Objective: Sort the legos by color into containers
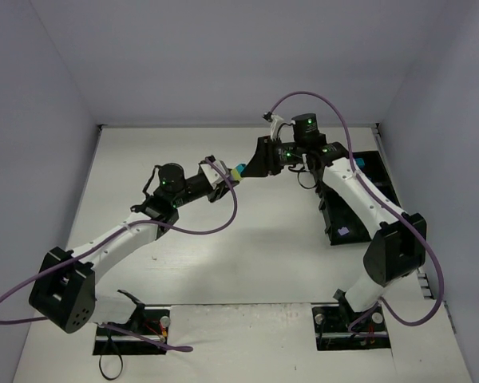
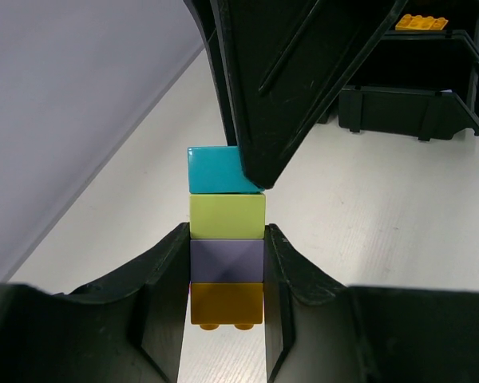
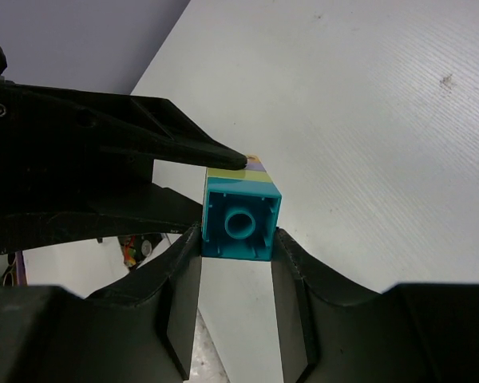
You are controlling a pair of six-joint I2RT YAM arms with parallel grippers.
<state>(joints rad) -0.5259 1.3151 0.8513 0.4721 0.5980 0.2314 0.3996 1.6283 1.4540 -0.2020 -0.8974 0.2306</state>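
The container section with matching cyan (image 1: pixel 366 166) is to the right of my right gripper in the top view, so I will pull the cyan brick off, move across, go down and let go.
A stack of four legos is held in the air between both grippers (image 1: pixel 238 171). In the left wrist view it reads cyan (image 2: pixel 214 169), lime green (image 2: pixel 227 215), lavender (image 2: pixel 227 258), orange (image 2: pixel 227 303). My left gripper (image 2: pixel 227 243) is shut on the lavender and orange end. My right gripper (image 3: pixel 238 239) is shut on the cyan brick (image 3: pixel 239 222) at the other end, whose hollow underside faces that camera. The black compartment tray (image 1: pixel 383 171) stands at the right, partly hidden by the right arm.
An orange brick (image 2: pixel 421 22) lies in a far tray compartment. A cyan piece (image 1: pixel 359 162) and a lavender piece (image 1: pixel 343 232) show in other compartments. Grey walls close the table at the back and sides.
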